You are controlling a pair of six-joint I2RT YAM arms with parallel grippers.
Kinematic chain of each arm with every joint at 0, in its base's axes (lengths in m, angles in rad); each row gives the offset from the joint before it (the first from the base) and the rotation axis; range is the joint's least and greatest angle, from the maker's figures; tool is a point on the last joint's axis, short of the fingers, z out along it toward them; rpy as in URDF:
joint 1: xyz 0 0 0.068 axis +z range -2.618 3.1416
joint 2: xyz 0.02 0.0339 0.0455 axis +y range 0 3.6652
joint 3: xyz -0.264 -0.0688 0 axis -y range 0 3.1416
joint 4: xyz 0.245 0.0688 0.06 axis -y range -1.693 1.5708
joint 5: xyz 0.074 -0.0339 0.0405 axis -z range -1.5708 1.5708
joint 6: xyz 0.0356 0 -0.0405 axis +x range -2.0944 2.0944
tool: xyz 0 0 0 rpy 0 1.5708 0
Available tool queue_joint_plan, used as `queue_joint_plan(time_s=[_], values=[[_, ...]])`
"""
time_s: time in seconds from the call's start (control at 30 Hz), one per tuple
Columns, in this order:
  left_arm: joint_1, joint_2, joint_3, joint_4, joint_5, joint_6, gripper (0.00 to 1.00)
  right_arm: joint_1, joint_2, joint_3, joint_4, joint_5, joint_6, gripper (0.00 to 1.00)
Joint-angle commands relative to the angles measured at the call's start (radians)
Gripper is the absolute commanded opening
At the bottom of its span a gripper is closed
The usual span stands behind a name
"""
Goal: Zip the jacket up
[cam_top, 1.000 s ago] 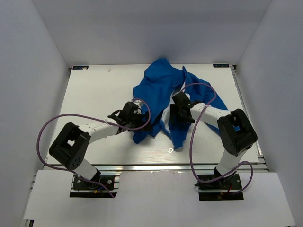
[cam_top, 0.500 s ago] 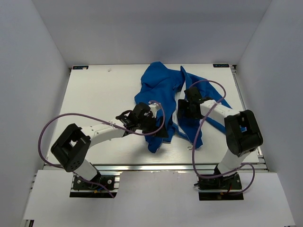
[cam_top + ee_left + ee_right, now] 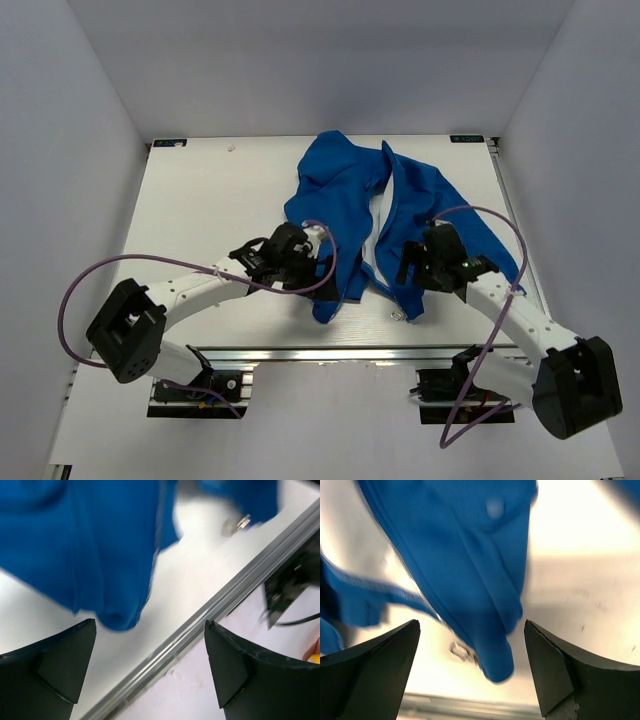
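I need to move my left gripper down next, onto the near hem tip of the jacket panel (image 3: 324, 314) (image 3: 120, 621) below it, because that tip already points between the gripper's wide-open fingers.
The royal-blue jacket (image 3: 350, 205) lies open on the white table, its two front panels spread apart and pale lining showing between them. Its silver zipper pull (image 3: 398, 316) lies at the near hem and also shows in the right wrist view (image 3: 462, 651) and the left wrist view (image 3: 239, 524). My left gripper (image 3: 322, 282) is open and empty over the left panel's near hem (image 3: 115, 617). My right gripper (image 3: 408, 262) is open and empty above the right panel's hem tip (image 3: 495, 660). In both wrist views (image 3: 150, 625) (image 3: 471, 622) the jaws stand wide apart.
The table's aluminium front rail (image 3: 330, 352) runs just below the jacket's hem and shows in the left wrist view (image 3: 200, 615). Bare white tabletop (image 3: 200, 190) lies to the left of the jacket. White walls close in the sides and back.
The jacket has gone from bunched to spread wider, its right panel pulled right. My right arm swung out to the right and nearer the front. My left gripper shifted right along the hem.
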Motion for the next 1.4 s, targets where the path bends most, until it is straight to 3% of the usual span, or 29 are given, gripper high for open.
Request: queue_joint_plan(time_s=[0.0,0.2,0.33,0.63,0.93,1.0,1.13,1.2,1.37], values=[[-0.001,-0.009,-0.058,-0.044,0.055,0.003,0.98,0.005,-0.042,-0.06,-0.029,-0.07,-0.008,0.89],[-0.001,0.002,-0.043,-0.141,-0.063,0.007,0.98,0.024,0.016,-0.04,-0.077,-0.025,-0.082,0.88],[-0.001,-0.005,-0.061,-0.147,-0.055,0.012,0.96,0.041,0.044,-0.029,-0.054,-0.073,-0.126,0.77],[-0.004,0.002,-0.072,-0.186,-0.052,0.038,0.89,0.16,0.134,0.001,-0.114,-0.054,-0.129,0.71],[-0.019,0.062,-0.043,-0.173,-0.031,0.036,0.79,0.197,0.219,0.028,-0.112,-0.031,-0.095,0.38],[-0.03,0.067,-0.041,-0.166,-0.025,0.036,0.79,0.197,0.211,0.021,-0.104,-0.031,-0.092,0.25],[-0.048,0.09,-0.02,-0.178,-0.032,0.035,0.78,0.196,0.2,-0.003,-0.091,-0.068,-0.08,0.18],[-0.059,0.102,-0.011,-0.17,-0.028,0.033,0.76,0.196,0.188,-0.032,-0.051,-0.094,-0.069,0.06],[-0.068,0.134,-0.003,-0.157,-0.023,0.024,0.69,0.197,0.162,-0.066,0.027,-0.18,-0.056,0.04]])
